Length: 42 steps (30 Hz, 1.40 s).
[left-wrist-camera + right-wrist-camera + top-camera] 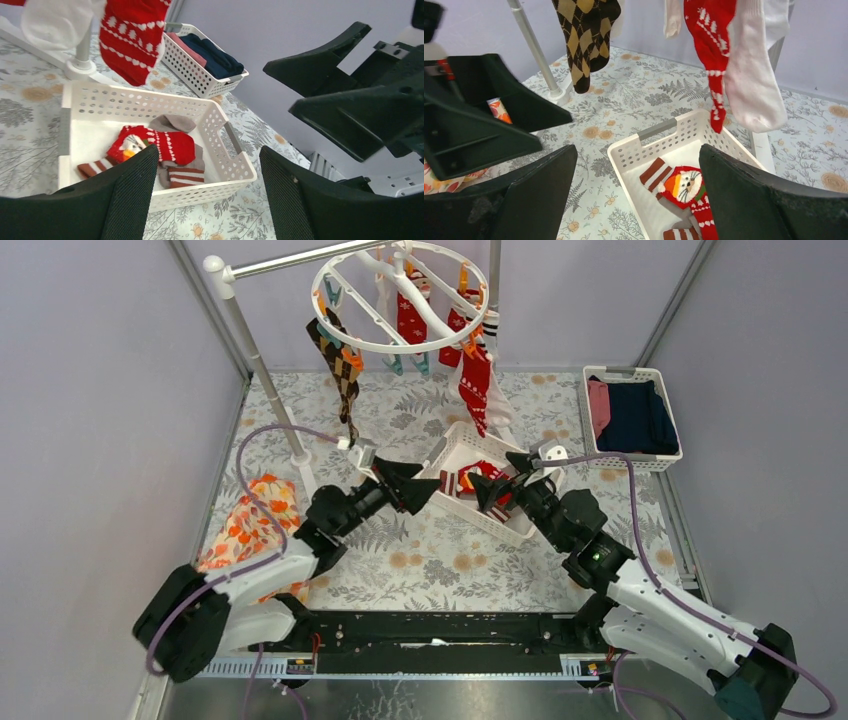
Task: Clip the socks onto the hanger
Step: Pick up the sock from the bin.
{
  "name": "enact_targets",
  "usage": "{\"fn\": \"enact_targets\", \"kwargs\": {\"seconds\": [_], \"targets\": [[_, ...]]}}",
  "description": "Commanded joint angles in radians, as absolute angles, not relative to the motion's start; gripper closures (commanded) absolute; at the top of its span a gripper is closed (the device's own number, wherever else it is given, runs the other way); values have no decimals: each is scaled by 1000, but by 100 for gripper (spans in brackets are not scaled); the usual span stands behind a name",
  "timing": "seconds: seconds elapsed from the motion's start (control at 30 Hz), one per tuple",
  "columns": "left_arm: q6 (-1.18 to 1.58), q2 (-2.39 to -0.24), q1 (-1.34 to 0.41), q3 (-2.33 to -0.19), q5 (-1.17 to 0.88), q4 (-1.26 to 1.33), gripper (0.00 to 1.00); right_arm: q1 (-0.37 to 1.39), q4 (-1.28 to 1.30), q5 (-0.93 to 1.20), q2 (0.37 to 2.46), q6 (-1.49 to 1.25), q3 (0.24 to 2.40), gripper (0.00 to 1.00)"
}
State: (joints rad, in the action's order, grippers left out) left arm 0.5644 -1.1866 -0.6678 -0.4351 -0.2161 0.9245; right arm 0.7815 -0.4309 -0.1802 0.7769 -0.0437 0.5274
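Note:
My right gripper lowers into the basket onto the red Christmas sock's face-patterned end (pixel 472 476) (pixel 689 185) next and closes, since this sock lies uncovered on top of the other socks.
The round white hanger (pixel 400 295) hangs at the back with several socks clipped on, among them an argyle sock (pixel 340 365) and a red Christmas sock (pixel 475 380). Below it, a white perforated basket (pixel 452 443) holds loose socks: a red Christmas sock (pixel 167 145), a taupe-grey one (pixel 172 122) and striped cuffs (pixel 185 176). My left gripper (pixel 425 488) hovers at the basket's left end, open and empty (pixel 209 150). At the basket's right side my right gripper (pixel 495 485) stands wide open over the socks (pixel 638 150), holding nothing.
A slatted white basket (pixel 665 455) with folded navy and pink clothes sits at the back right. An orange floral cloth (pixel 250 525) lies at the left. The grey pole (pixel 265 380) stands on a white foot just behind my left gripper.

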Motion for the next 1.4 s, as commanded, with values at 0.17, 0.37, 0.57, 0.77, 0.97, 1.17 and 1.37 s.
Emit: {"fn": "enact_targets", "kwargs": {"seconds": [0.17,0.37,0.57,0.77,0.97,1.17,1.37], "targets": [[373,-828,-675,-358,-8,582,2,622,-267,-73,892,-194,636,0],[452,-641,-673,-307,124,344,1,482,-136,23,1060,-239,721,13],[512,-527,-673,-234,68,288,1,418,63,103,1337,-260,878,36],[519,-518,-673,-245,36,259,1,416,-73,130,1515,-395,879,43],[529,-505,-673,-238,46,242,1,416,-162,46,1622,-468,866,46],[551,-472,-673,-226,50,221,1,415,-286,70,1676,-522,857,54],[567,-434,-673,-229,60,177,1,416,-315,57,1753,-546,874,54]]}}
